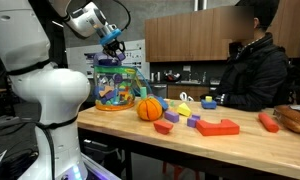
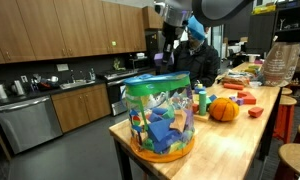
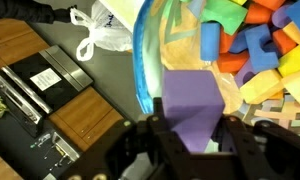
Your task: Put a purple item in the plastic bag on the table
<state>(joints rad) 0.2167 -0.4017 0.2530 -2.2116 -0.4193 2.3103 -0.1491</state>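
Observation:
My gripper needs to turn, shift toward the bag's side nearest the orange ball and go down over the bag's opening [image 1: 117, 64] [image 3: 216, 72], because the purple block still hangs above the bag's rim.
My gripper [image 3: 192, 135] is shut on a purple block [image 3: 193, 100] and holds it right above the open top of the clear plastic bag [image 3: 150, 60], which is full of many-coloured toys. In both exterior views the gripper [image 1: 114, 44] [image 2: 166, 57] hangs over the bag [image 1: 117, 88] [image 2: 160, 120] at one end of the light wood table [image 1: 220, 150] [image 2: 235, 140]. The purple block shows as a small spot under the fingers in an exterior view [image 1: 117, 46].
An orange ball [image 1: 150, 108] [image 2: 223, 108] lies beside the bag, with several loose coloured blocks [image 1: 218, 126] beyond it. A person [image 1: 252, 65] sits at the far side of the table. A white bag [image 3: 102, 35] is by the far edge of the table.

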